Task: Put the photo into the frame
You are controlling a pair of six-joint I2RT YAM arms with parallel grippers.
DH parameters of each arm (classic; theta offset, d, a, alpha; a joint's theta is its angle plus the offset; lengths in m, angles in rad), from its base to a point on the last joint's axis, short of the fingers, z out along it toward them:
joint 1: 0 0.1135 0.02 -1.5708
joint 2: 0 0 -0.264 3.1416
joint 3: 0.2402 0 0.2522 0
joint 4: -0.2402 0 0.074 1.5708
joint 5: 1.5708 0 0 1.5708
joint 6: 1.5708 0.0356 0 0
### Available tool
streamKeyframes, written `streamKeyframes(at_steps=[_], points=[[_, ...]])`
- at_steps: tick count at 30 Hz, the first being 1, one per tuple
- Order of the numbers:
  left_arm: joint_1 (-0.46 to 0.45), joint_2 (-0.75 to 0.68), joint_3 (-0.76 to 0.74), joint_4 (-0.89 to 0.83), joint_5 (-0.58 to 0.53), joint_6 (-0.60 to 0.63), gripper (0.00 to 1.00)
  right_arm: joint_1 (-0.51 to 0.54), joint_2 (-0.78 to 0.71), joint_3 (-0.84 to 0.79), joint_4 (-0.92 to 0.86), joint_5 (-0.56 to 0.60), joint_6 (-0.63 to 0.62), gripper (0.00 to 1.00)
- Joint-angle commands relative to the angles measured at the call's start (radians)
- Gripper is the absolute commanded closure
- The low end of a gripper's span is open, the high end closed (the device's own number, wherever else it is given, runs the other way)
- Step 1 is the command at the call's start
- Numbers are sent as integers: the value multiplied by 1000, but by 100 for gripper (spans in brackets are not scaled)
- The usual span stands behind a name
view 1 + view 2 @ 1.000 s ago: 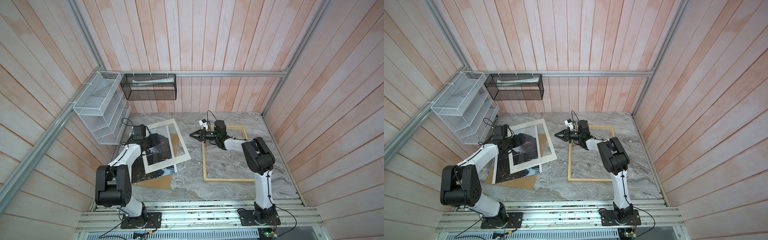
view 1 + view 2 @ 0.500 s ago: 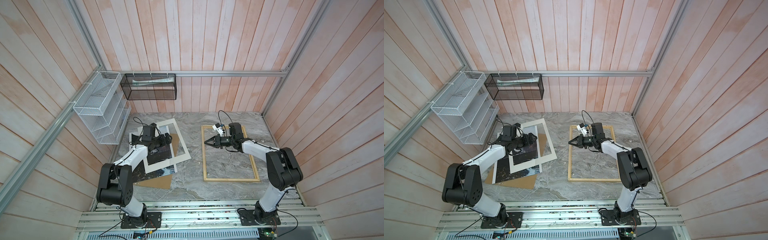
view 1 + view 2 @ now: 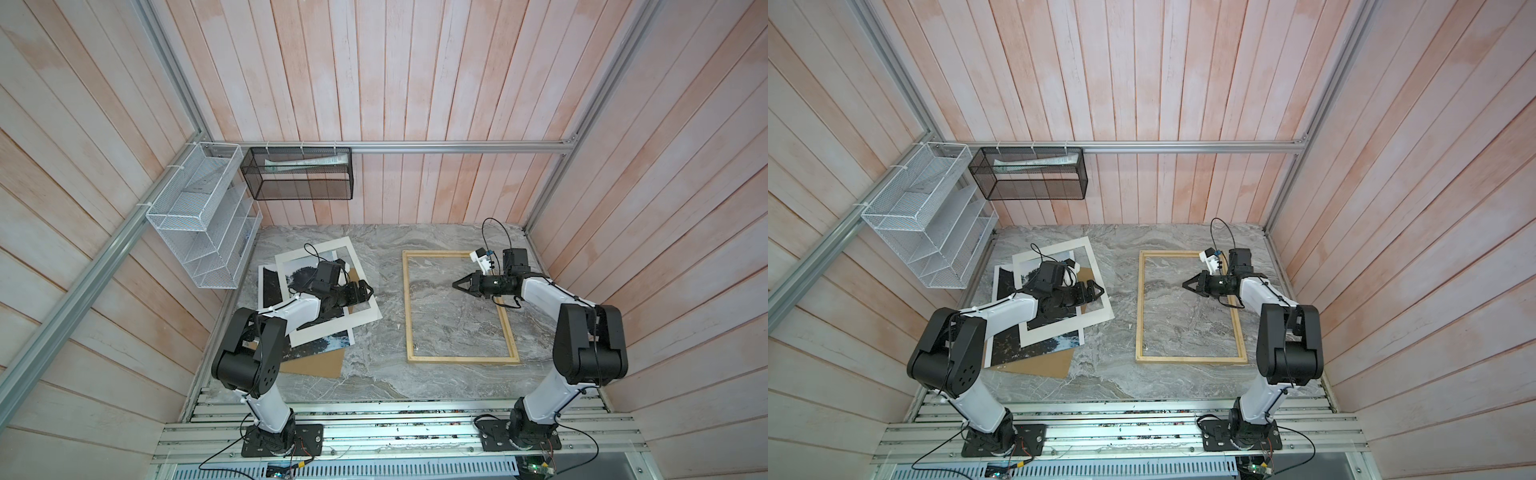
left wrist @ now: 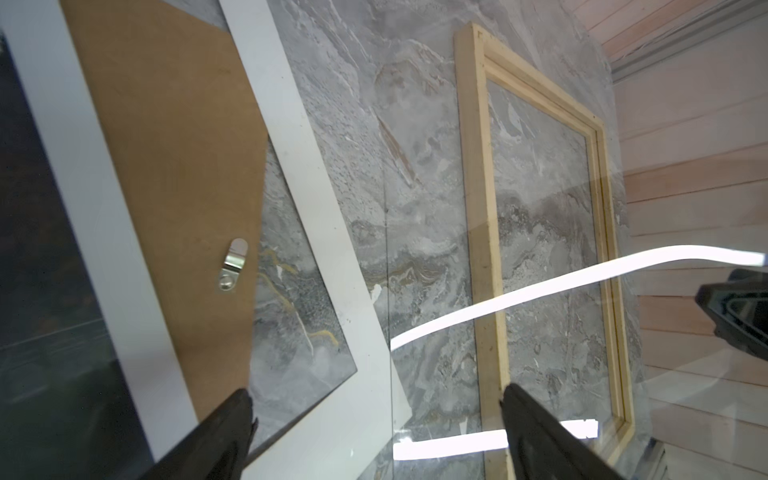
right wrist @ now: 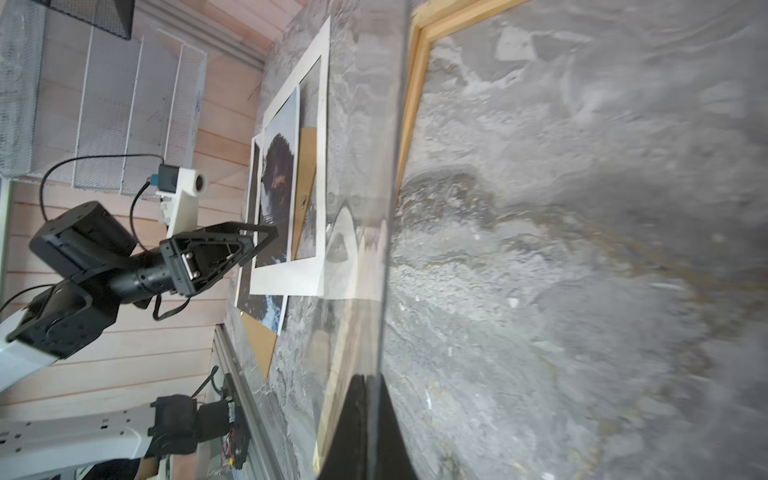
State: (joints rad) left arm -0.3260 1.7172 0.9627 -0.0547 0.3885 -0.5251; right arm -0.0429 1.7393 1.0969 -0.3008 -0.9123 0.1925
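The clear pane sticks out over the frame's bar by the mat, so my right gripper next needs to draw toward the frame's bar farthest from the mat [image 3: 504, 316] and release the pane's edge.
The photo [image 3: 328, 343] lies at the left under a white mat [image 3: 365, 320]; its dark print also shows in the right wrist view [image 5: 278, 187]. The pale wood frame [image 3: 409, 307] lies flat to the right and holds no print, in both top views [image 3: 1140, 307]. My left gripper [image 3: 368, 291] hovers open over the mat's right edge, and the edge of a clear pane runs between its fingers [image 4: 376, 395]. My right gripper [image 3: 455, 284] hangs over the frame's upper half. It is shut [image 5: 372, 378] on the edge of a clear pane [image 5: 388, 208], which catches light streaks in the left wrist view [image 4: 540, 282].
A brown backing board [image 3: 316, 365] with a metal hanger clip [image 4: 230, 266] lies under the photo and mat. A white wire rack [image 3: 199, 220] and a black mesh basket [image 3: 297, 174] hang on the walls at the back left. Grey marble shows between mat and frame.
My right gripper has swung right, from beyond the frame's left rail to over its inside, staying shut. My left gripper has slid right across the mat to its right edge.
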Motion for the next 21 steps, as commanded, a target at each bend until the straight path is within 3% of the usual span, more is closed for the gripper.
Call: streamKeyframes(at_steps=[1, 9, 13, 21], points=[[-30, 22, 2, 38, 29, -19, 6, -63, 64, 49, -86, 82, -107, 100], [-92, 73, 52, 35, 49, -19, 6, -109, 114, 75, -158, 147, -298, 100], [-128, 94, 82, 37, 49, -31, 7, -127, 106, 89, -186, 179, -340, 100], [-208, 162, 148, 36, 25, -51, 8, -169, 118, 91, -196, 131, -393, 100]])
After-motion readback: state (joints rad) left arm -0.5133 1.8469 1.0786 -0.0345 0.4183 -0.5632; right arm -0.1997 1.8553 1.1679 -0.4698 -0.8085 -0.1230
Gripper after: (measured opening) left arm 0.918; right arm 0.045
